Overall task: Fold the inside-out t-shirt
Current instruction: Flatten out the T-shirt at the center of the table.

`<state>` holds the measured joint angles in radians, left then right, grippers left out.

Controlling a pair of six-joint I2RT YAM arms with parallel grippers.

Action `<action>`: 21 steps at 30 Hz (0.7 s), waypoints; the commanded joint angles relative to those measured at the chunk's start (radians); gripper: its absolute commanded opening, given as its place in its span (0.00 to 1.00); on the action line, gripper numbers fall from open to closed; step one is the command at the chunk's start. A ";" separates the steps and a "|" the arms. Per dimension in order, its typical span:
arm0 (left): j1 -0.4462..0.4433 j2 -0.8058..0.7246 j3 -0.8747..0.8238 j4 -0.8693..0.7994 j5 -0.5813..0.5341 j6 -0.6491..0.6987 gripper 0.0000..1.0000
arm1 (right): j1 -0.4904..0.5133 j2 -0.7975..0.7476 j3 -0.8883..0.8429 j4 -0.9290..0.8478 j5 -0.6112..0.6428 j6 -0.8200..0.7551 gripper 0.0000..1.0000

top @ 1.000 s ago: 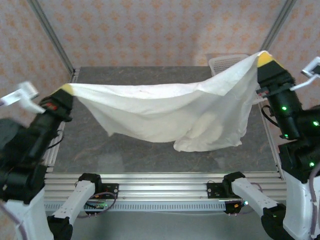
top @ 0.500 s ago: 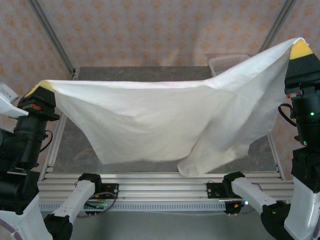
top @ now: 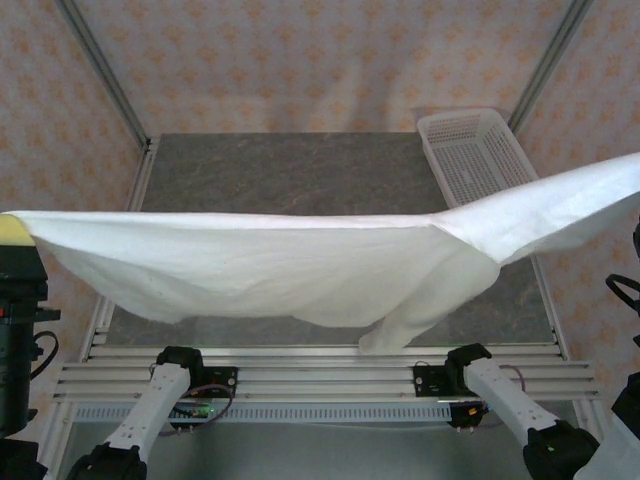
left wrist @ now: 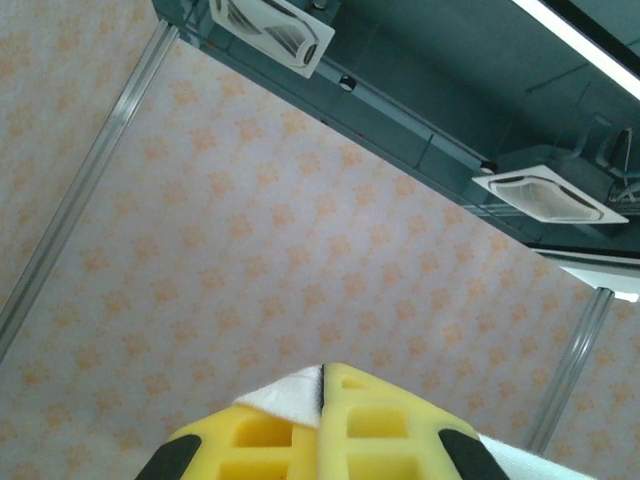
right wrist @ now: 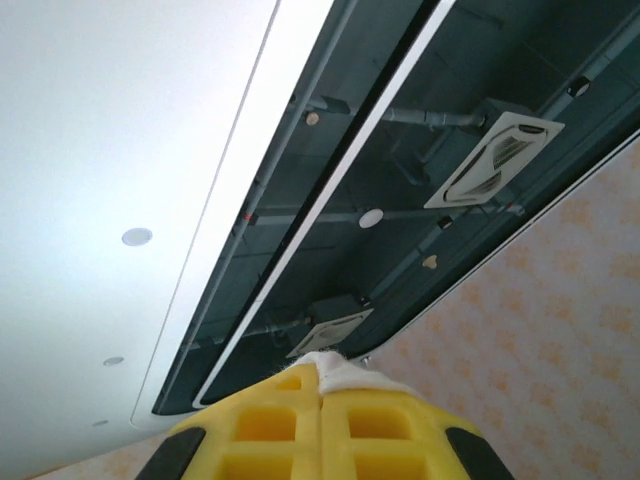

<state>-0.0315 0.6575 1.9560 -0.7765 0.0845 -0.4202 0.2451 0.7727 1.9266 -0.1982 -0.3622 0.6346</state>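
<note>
The bare part of the table beside the basket, toward the table's back (top: 392, 160), lies outward and below my right gripper. My right gripper will swing outward and somewhat down and release the t-shirt's tuft while still high above the table, so that it drops there.
The white inside-out t-shirt (top: 300, 265) hangs stretched in the air across the whole width of the table, sagging in the middle with a fold drooping near the front rail. My left gripper (top: 10, 228) holds its left corner at the far left edge of the top view, its yellow jaws shut on the cloth. In the left wrist view the gripper (left wrist: 322, 372) points up at the wall with white fabric (left wrist: 290, 392) pinched between the pads. My right gripper (right wrist: 322, 368) points at the ceiling, shut on a tuft of white cloth (right wrist: 350, 374).
A white mesh basket (top: 475, 150) stands at the table's back right corner. The dark grey table (top: 290, 170) shows behind the cloth. Metal frame posts (top: 100, 70) rise at the back corners, and the aluminium front rail (top: 320, 375) runs below the shirt.
Both arms have lifted and pulled outward, raising the shirt off the table and stretching it nearly flat. The right gripper has left the top view's right edge.
</note>
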 commanded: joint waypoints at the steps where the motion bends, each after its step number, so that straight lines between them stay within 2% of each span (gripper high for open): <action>1: 0.009 0.045 -0.021 0.024 -0.042 0.016 0.00 | -0.006 0.029 -0.010 -0.003 0.077 -0.020 0.00; 7: 0.008 0.169 -0.098 0.084 -0.075 0.034 0.00 | -0.006 0.204 -0.025 -0.094 0.169 -0.023 0.00; 13: 0.009 0.409 -0.168 0.118 -0.130 0.059 0.00 | -0.006 0.543 0.013 -0.123 0.209 0.020 0.00; 16: 0.010 0.569 -0.211 0.177 -0.186 0.054 0.00 | -0.007 0.811 0.171 -0.171 0.213 0.062 0.00; 18: 0.020 0.726 -0.185 0.195 -0.229 0.043 0.00 | -0.003 1.040 0.382 -0.252 0.195 0.109 0.00; 19: 0.029 0.804 -0.155 0.186 -0.229 0.035 0.00 | -0.002 1.151 0.501 -0.299 0.191 0.119 0.03; 20: 0.037 0.906 -0.103 0.170 -0.230 0.019 0.04 | -0.001 1.293 0.664 -0.385 0.207 0.142 0.21; 21: 0.049 1.015 -0.035 0.149 -0.217 0.001 0.24 | -0.001 1.437 0.871 -0.448 0.226 0.155 0.43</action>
<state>-0.0105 1.4956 1.8297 -0.6270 -0.0792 -0.3927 0.2455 2.0003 2.4920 -0.4576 -0.1719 0.7235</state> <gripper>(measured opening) 0.127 0.239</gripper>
